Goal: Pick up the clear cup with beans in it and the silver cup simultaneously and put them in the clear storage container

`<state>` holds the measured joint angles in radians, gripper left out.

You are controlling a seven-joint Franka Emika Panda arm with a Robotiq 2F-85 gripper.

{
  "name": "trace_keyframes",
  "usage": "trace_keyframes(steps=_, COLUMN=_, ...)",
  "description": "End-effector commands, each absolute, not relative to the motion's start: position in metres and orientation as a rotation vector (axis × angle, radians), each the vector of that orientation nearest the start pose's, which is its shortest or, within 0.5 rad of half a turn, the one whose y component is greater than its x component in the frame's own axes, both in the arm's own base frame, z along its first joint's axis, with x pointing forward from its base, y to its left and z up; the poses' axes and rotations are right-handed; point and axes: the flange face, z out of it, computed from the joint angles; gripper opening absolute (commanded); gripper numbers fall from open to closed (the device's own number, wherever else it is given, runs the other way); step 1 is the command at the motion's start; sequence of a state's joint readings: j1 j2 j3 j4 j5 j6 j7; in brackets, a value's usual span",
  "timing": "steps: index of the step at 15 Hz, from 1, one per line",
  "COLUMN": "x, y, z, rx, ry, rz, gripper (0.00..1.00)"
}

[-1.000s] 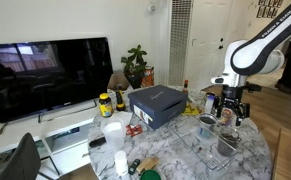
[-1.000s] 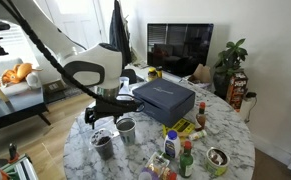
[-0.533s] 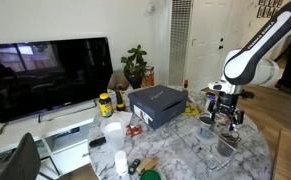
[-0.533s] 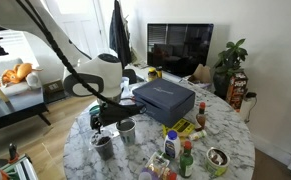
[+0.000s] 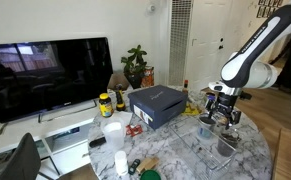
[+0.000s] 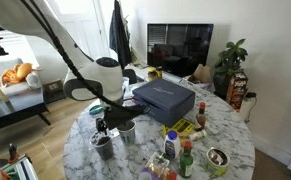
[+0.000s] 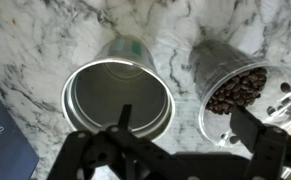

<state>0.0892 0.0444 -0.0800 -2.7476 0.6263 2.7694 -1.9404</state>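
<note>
My gripper is above the facing rims and needs to lower before it closes on them. One finger should go into the silver cup (image 5: 206, 127) and the other into the bean cup (image 5: 226, 147).
In the wrist view the silver cup (image 7: 117, 100) stands upright on the marble table, with the clear cup with beans (image 7: 235, 88) close to its right. My gripper (image 7: 185, 125) is open just above both. One finger (image 7: 123, 118) hangs over the silver cup's mouth and the other (image 7: 251, 128) over the bean cup's rim. In both exterior views the gripper (image 5: 222, 112) (image 6: 113, 122) hovers low over the silver cup (image 5: 206, 127) (image 6: 126, 130) and the bean cup (image 5: 226, 147) (image 6: 103, 146). The clear storage container is on the table beside the two cups.
A dark blue-grey box (image 5: 155, 103) (image 6: 165, 98) sits mid-table beside the cups. A larger white cup (image 5: 113, 133), bottles (image 6: 175, 146) and a bowl (image 6: 218, 157) crowd the other side. The round table's edge (image 6: 80, 150) is close to the cups.
The arm has shifted slightly sideways and come down a little, keeping the open gripper over the two cups. The cups have not moved.
</note>
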Motion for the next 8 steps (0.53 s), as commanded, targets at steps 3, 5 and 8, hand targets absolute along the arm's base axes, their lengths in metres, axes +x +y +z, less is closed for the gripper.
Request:
trace_keyframes(steps=3, x=0.3799, y=-0.0230, z=0.1878, rx=-2.327, ry=-1.923, rz=-0.284, gripper=1.00)
trace_keyframes(steps=5, x=0.3790, y=-0.0205, z=0.1861, rx=-2.320, ry=-1.938, rz=-0.298, gripper=1.00)
trace_keyframes(steps=8, x=0.3787, y=-0.0202, z=0.1857, rx=-2.324, ry=-1.957, rz=-0.316, gripper=1.00)
